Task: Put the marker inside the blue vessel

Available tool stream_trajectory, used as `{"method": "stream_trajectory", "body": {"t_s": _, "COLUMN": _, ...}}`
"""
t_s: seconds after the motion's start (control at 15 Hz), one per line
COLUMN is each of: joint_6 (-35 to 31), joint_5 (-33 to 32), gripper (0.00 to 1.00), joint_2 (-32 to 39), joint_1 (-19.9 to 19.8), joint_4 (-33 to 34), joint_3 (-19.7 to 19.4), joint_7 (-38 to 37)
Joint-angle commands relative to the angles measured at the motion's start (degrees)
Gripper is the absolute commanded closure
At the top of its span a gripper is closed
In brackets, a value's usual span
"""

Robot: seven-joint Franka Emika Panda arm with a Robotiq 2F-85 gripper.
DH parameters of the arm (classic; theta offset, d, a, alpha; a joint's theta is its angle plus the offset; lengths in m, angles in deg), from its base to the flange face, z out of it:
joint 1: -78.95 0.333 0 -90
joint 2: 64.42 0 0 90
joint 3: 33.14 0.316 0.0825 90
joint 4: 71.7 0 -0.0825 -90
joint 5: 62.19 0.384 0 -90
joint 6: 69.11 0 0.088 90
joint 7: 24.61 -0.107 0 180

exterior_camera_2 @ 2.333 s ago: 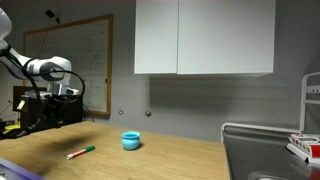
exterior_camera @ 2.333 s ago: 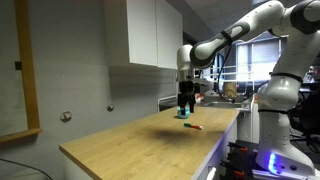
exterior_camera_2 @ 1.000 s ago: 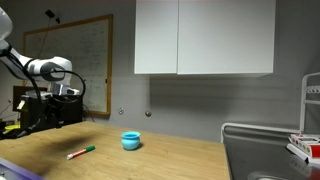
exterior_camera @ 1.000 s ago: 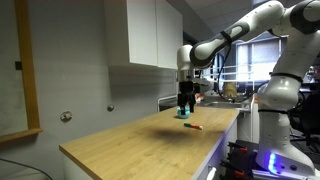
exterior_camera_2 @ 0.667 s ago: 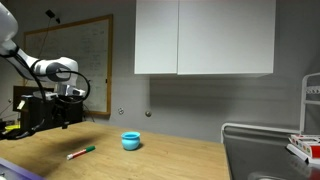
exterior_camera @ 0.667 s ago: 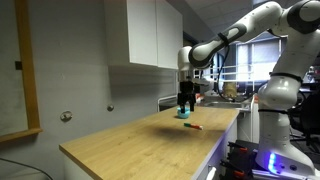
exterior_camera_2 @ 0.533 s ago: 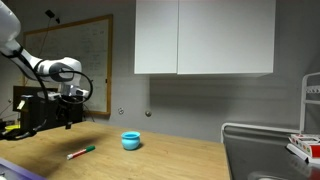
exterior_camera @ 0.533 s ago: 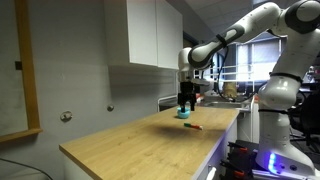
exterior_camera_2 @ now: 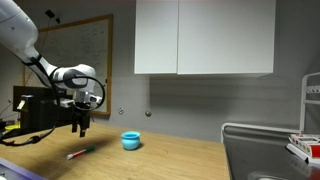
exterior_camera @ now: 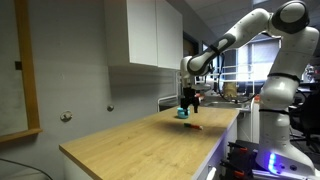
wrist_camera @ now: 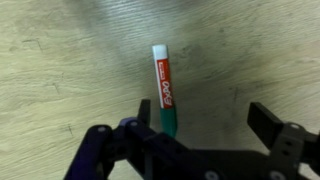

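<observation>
My gripper shifts left in the wrist view and descends next, centering the marker's red label (exterior_camera_2: 78, 154) (wrist_camera: 166, 97) between both fingers, since the label lies below it, off-center that way.
The marker (wrist_camera: 163, 88) lies on the wooden counter; it has a red label, a white end and a green cap. In the wrist view it lies just inside one finger of my gripper (wrist_camera: 205, 118), which is open and empty. In both exterior views the gripper (exterior_camera_2: 82, 127) (exterior_camera: 190, 100) hangs a little above the marker (exterior_camera_2: 80, 153) (exterior_camera: 196, 127). The blue vessel (exterior_camera_2: 131, 141) (exterior_camera: 182, 114), a small teal cup, stands upright on the counter beside the marker. It is out of the wrist view.
The wooden counter (exterior_camera_2: 170, 160) ends at a sink (exterior_camera_2: 265, 160) on one side. White cabinets (exterior_camera_2: 205, 38) hang above the counter. A whiteboard (exterior_camera_2: 80, 60) is on the wall behind the arm.
The arm has swung over and down towards the marker. The gripper now hangs above it. The marker and the cup have not moved.
</observation>
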Motion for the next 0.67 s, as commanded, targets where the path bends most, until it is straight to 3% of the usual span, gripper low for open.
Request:
{"method": "stream_trajectory", "body": {"t_s": 0.0, "joint_6": -2.5, "joint_5": -1.1, "gripper": 0.00, "joint_2": 4.5, "joint_1": -0.8, "joint_4": 0.3, "joint_3": -2.0, "joint_7": 2.4}}
{"method": "stream_trajectory", "body": {"t_s": 0.6, "joint_6": -6.2, "joint_5": -2.8, "gripper": 0.00, "joint_2": 14.4, "joint_1": 0.1, "joint_4": 1.4, "joint_3": -3.0, "joint_7": 4.6}}
